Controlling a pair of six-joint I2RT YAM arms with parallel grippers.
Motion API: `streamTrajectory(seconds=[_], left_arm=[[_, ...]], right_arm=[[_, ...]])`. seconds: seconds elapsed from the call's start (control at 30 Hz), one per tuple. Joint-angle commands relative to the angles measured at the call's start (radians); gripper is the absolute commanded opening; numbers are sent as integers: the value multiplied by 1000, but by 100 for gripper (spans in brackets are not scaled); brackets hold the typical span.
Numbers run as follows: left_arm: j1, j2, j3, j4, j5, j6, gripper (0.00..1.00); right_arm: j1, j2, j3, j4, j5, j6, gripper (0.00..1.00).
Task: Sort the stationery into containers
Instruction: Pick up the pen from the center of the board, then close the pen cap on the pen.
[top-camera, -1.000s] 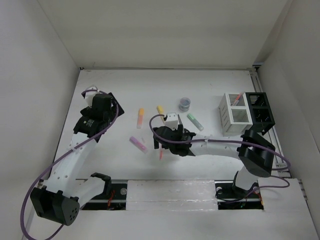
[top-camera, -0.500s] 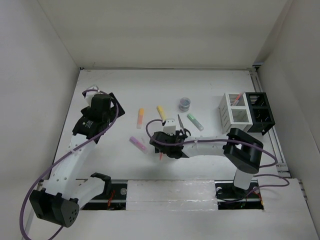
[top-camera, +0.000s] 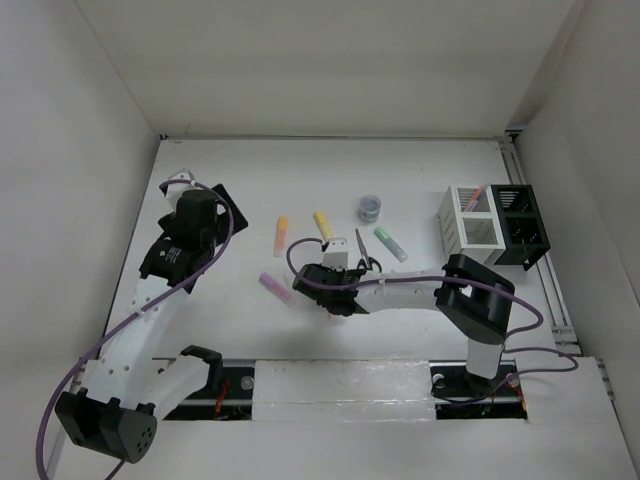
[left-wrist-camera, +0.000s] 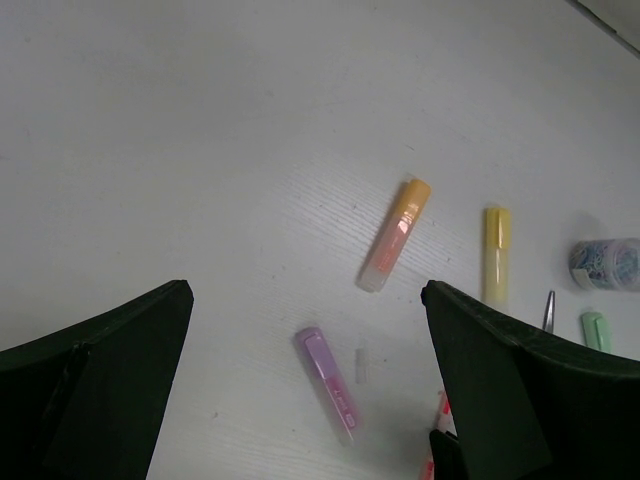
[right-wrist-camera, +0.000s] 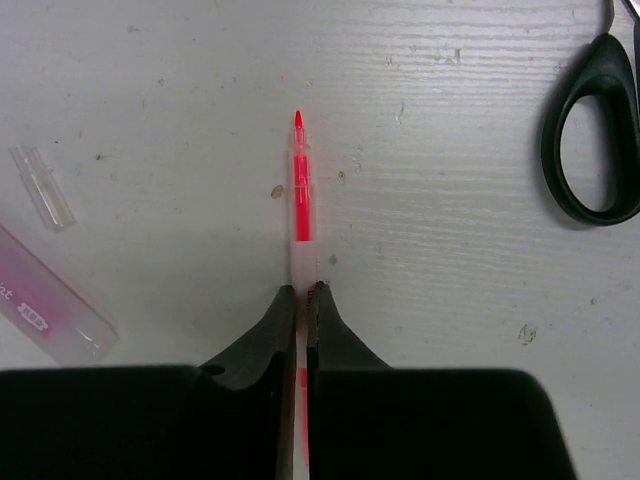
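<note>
My left gripper will move down and to the right in the top view, onto the small clear cap, because the cap is still lying on the tabletop outside the containers.
In the right wrist view my right gripper (right-wrist-camera: 301, 292) is shut on a thin orange-red pen (right-wrist-camera: 300, 190) lying on the table, tip pointing away. From above, that gripper (top-camera: 325, 300) sits low at the table's middle. Black-handled scissors (top-camera: 364, 255) lie just right of it. My left gripper (left-wrist-camera: 310, 400) hangs open above the table with nothing between its fingers. Below it lie the purple highlighter (left-wrist-camera: 326, 382), orange highlighter (left-wrist-camera: 396, 234) and yellow highlighter (left-wrist-camera: 496, 255). The white container (top-camera: 452, 235) and black container (top-camera: 540, 235) stand at the right. A pen (top-camera: 478, 193) leans in the white one.
A green highlighter (top-camera: 390, 243) and a small clear jar (top-camera: 370, 207) lie between the scissors and the containers. A small clear cap (right-wrist-camera: 43, 186) rests beside the purple highlighter. White walls close off the table at the left, back and right.
My right gripper moved left and down onto the orange-red pen and shut on it, uncovering the scissors. The left arm shifted slightly and stayed open.
</note>
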Motion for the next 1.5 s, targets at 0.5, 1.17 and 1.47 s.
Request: streamTrajectory(seconds=[0.5, 1.17, 1.47], left_arm=[[-193, 196, 28, 72, 121, -179, 100], [-430, 538, 14, 64, -33, -481, 94], [-439, 592, -7, 54, -51, -512, 76]], right_arm=[[-87, -442, -175, -37, 158, -133, 0], [-151, -784, -353, 90, 63, -393, 0], [-151, -834, -393, 124, 33, -393, 0]])
